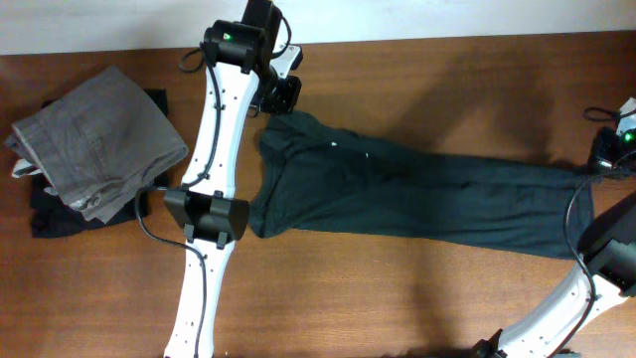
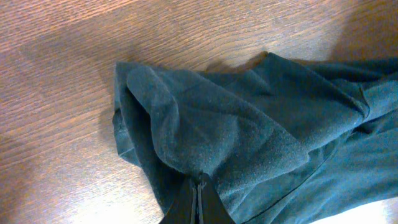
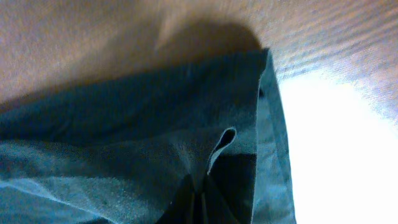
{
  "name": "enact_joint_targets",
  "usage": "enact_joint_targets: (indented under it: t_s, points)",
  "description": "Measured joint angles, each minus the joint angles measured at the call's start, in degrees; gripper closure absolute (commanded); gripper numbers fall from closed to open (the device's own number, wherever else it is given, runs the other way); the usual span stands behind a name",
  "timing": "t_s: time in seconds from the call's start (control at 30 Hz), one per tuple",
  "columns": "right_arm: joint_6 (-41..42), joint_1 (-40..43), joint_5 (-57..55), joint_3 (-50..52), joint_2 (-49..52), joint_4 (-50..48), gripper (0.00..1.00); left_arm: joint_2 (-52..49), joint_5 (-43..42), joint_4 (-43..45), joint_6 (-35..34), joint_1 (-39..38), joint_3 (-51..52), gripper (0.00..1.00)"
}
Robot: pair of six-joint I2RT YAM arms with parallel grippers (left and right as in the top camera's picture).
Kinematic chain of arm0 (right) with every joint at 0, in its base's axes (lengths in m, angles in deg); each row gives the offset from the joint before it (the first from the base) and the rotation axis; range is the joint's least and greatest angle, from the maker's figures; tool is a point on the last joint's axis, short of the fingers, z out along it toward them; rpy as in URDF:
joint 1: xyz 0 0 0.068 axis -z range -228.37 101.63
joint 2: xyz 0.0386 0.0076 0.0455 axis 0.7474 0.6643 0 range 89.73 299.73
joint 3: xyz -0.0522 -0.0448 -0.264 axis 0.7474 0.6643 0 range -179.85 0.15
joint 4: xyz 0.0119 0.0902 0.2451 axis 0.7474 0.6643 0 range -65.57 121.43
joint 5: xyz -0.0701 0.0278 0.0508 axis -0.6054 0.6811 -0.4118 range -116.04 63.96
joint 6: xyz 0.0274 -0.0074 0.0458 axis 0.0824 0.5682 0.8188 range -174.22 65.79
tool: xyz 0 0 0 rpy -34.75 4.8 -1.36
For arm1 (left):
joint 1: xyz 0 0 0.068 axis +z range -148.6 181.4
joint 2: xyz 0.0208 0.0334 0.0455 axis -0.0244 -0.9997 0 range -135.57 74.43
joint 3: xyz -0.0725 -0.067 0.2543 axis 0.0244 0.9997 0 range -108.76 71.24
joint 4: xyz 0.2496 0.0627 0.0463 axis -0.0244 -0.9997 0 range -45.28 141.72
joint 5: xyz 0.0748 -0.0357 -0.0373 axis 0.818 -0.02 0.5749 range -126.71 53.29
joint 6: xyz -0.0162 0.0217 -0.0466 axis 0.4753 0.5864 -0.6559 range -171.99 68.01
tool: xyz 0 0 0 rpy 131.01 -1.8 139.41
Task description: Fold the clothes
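I should next move my left gripper back and down over the near part of the shirt's end (image 1: 278, 191) to release the fold, which hangs raised beyond it.
The dark charcoal T-shirt (image 1: 417, 194) lies stretched in a long band across the table, from back centre to the right edge. Its lettering is hidden. My left gripper (image 1: 281, 97) is at the shirt's left end, shut on a fold of its cloth (image 2: 205, 124); the closed fingers (image 2: 200, 186) pinch the fabric. My right gripper (image 1: 608, 159) is at the shirt's right end, shut on the cloth near a hemmed edge (image 3: 264, 118); its fingers (image 3: 200, 196) are closed on the fabric from above.
Folded grey trousers (image 1: 99, 139) lie at the far left on a black folded garment (image 1: 55, 214). The left arm (image 1: 214, 189) crosses the table beside the shirt's left end. Bare wood (image 1: 397, 288) runs along the front.
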Motion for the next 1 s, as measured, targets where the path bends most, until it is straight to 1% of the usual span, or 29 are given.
enact_joint_targets:
  t_s: [0.43, 0.53, 0.63, 0.77, 0.87, 1.0]
  points:
    - [5.0, 0.0, 0.0, 0.0, 0.0, 9.1, 0.96, 0.0, -1.0, 0.0, -3.6, 0.0, 0.2, 1.00]
    - [5.9, 0.0, 0.0, 0.0, 0.0, 10.8, 0.96, 0.8, -1.0, 0.0, -4.1, 0.0, 2.3, 1.00]
    - [6.8, 0.1, 0.0, 0.0, 0.0, 11.9, 0.96, 3.0, -0.6, 0.0, -4.7, 0.0, 6.9, 1.00]
    - [8.0, 0.5, -0.7, 0.0, 0.0, 13.4, 0.96, 8.1, 0.9, 0.1, -5.3, 0.0, 16.7, 1.00]
    - [10.4, 1.2, -3.8, 0.0, 0.0, 13.6, 0.96, 11.9, 1.6, 0.0, -5.4, 0.0, 24.2, 1.00]
    - [11.8, 2.3, -6.3, 0.0, 0.0, 12.9, 0.96, 14.1, 1.8, -0.1, -5.5, 0.0, 29.9, 1.00]
